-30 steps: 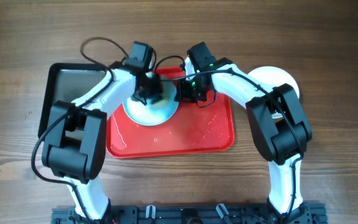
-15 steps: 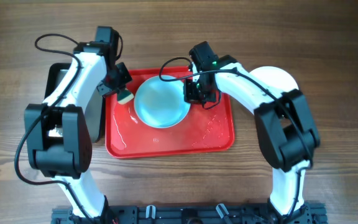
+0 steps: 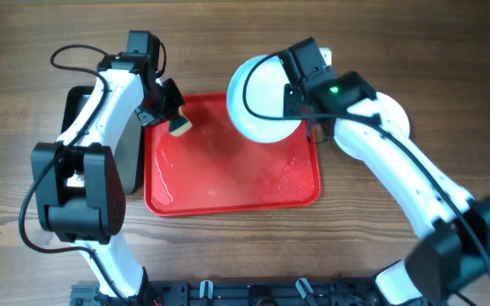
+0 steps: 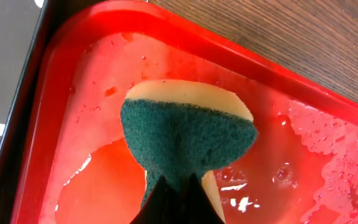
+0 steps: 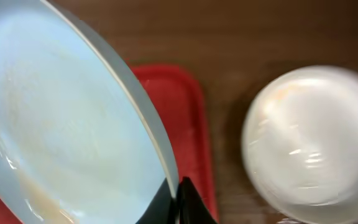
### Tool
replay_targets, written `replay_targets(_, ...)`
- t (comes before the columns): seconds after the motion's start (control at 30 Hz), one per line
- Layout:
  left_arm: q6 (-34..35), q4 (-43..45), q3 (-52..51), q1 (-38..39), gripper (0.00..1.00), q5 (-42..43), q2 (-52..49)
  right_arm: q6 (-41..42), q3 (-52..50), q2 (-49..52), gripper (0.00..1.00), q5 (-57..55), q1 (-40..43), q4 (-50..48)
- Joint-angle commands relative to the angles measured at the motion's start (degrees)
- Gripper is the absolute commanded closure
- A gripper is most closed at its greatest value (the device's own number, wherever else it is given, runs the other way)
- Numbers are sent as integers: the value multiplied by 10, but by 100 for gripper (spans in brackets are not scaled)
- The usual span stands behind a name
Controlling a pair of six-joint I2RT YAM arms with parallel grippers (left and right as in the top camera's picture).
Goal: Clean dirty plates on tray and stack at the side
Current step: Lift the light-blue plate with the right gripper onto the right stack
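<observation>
My right gripper should first tilt the plate above the tray (image 3: 228,191), then move past the tray's edge and down, to release the plate on the white stack (image 3: 395,112).
My right gripper (image 3: 293,100) is shut on the rim of a pale aqua plate (image 3: 260,98) and holds it lifted above the back right of the red tray (image 3: 228,191). In the right wrist view the plate (image 5: 61,124) fills the left, pinched at its edge by the gripper (image 5: 178,193). A white plate stack (image 3: 395,112) sits on the table right of the tray; it also shows in the right wrist view (image 5: 309,143). My left gripper (image 3: 173,119) is shut on a green and yellow sponge (image 4: 185,140) over the tray's wet back left corner (image 4: 79,62).
A dark grey pan (image 3: 76,115) lies left of the tray, mostly under my left arm. The tray floor is wet with water streaks (image 3: 287,174). Wooden table all round.
My right gripper has lifted the plate off the tray and carried it up and to the right. My left gripper with the sponge has moved up and over to the tray's back left.
</observation>
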State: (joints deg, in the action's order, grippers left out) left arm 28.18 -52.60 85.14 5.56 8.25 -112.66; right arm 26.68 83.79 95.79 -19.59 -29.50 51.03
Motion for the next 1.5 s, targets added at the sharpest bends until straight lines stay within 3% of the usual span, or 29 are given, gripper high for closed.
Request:
replay_targets(0.0, -9, 9, 11, 9, 96, 6, 2, -28, 2, -31, 96, -183, -59, -1)
replay_targets(0.27, -9, 14, 11, 36, 96, -49, 2, -59, 2, -32, 96, -490, -197, 0)
replay_targets(0.67, -9, 20, 11, 37, 96, -49, 2, -89, 2, -32, 96, -675, -253, -7)
replay_targets(1.0, -9, 20, 11, 37, 96, -49, 2, -147, 2, -32, 96, -674, -253, -57)
replay_targets(1.13, -9, 21, 11, 37, 96, -52, 2, -147, 2, -32, 96, -541, -247, -55)
replay_targets(1.23, -9, 20, 11, 37, 96, -58, 2, -140, 2, -31, 96, -311, -218, -37)
replay_targets(1.33, -9, 20, 11, 37, 96, -58, 2, -82, -19, -28, 96, -115, -165, -37)
replay_targets(1.47, -9, 20, 11, 37, 96, -58, 2, -56, -52, -22, 96, 47, -84, -39)
